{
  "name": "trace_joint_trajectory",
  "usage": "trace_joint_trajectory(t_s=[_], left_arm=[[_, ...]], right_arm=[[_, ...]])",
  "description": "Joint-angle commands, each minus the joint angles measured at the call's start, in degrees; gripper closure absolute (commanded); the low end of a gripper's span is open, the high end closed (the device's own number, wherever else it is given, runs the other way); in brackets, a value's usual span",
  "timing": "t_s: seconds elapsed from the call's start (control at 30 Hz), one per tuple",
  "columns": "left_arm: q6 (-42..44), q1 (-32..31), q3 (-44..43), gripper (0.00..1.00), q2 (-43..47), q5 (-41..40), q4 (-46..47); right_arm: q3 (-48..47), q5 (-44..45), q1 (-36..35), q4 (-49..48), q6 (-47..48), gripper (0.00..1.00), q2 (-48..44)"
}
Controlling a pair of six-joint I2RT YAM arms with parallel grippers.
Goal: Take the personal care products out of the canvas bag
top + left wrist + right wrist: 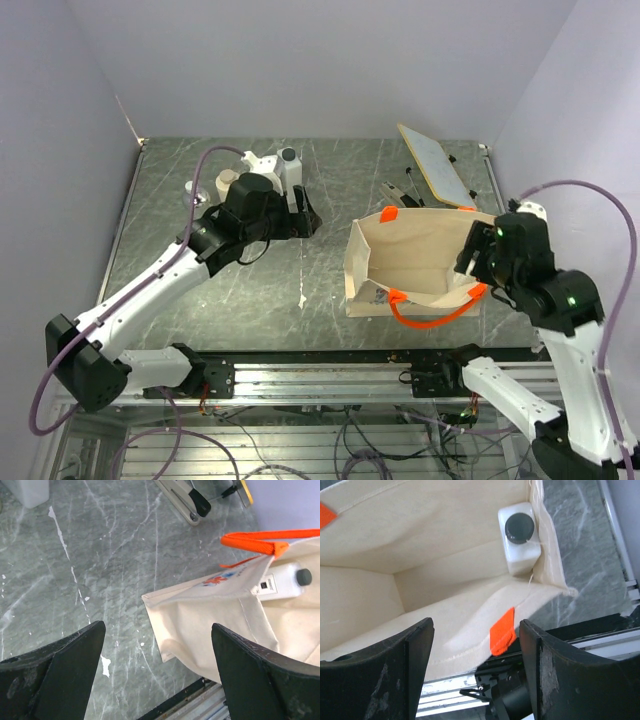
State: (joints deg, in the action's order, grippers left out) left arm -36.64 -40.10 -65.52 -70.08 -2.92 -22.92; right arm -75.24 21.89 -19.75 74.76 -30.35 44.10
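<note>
I will next move my right gripper outward past the orange tab, then down in the bag's corner to the bottle's end with the cap [520,529], which faces the bag's opening.
The beige canvas bag [415,245] stands open at the right of the table, with orange handles [430,312]. In the right wrist view a white rectangular bottle with a black cap [520,537] lies in a corner inside the bag [420,545], beyond an orange tab [502,630]. The same bottle [282,582] shows in the left wrist view inside the bag [200,615]. My right gripper [468,255] is open and empty over the bag's right rim. My left gripper [306,222] is open and empty over the table left of the bag. The olive-green cylinder is out of view.
Behind my left arm stand a white bottle with a black cap [290,163], another white bottle [258,163] and a cream round bottle [228,183]. A flat tan board [435,163] with black clips [400,190] lies behind the bag. The metal rail [330,378] runs along the near edge.
</note>
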Motion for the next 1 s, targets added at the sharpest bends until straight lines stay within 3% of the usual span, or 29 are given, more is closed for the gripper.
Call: trace_joint_trajectory(t_s=[0.0, 0.2, 0.43, 0.6, 0.97], left_arm=[[2.55, -0.72, -2.60, 0.02, 3.45, 4.93, -3.16], [5.82, -0.76, -2.88, 0.01, 8.11, 5.32, -7.66], [11.72, -0.72, -5.37, 0.01, 13.80, 1.52, -15.32], [15.41, -0.68, -9.57, 0.01, 15.17, -2.38, -18.09], [18.66, -0.68, -10.42, 0.01, 15.82, -5.06, -17.55]], right_arm=[[-0.76, 3.27, -0.38, -6.70, 2.23, 0.30, 6.41], [2.81, 8.51, -0.30, -9.13, 3.91, 0.28, 14.39], [5.52, 11.20, 0.86, -13.08, 6.46, 0.17, 18.08], [8.06, 9.89, 5.53, -12.67, 2.36, 0.17, 21.53], [9.25, 3.35, 18.79, -15.28, 5.71, 0.15, 24.78]])
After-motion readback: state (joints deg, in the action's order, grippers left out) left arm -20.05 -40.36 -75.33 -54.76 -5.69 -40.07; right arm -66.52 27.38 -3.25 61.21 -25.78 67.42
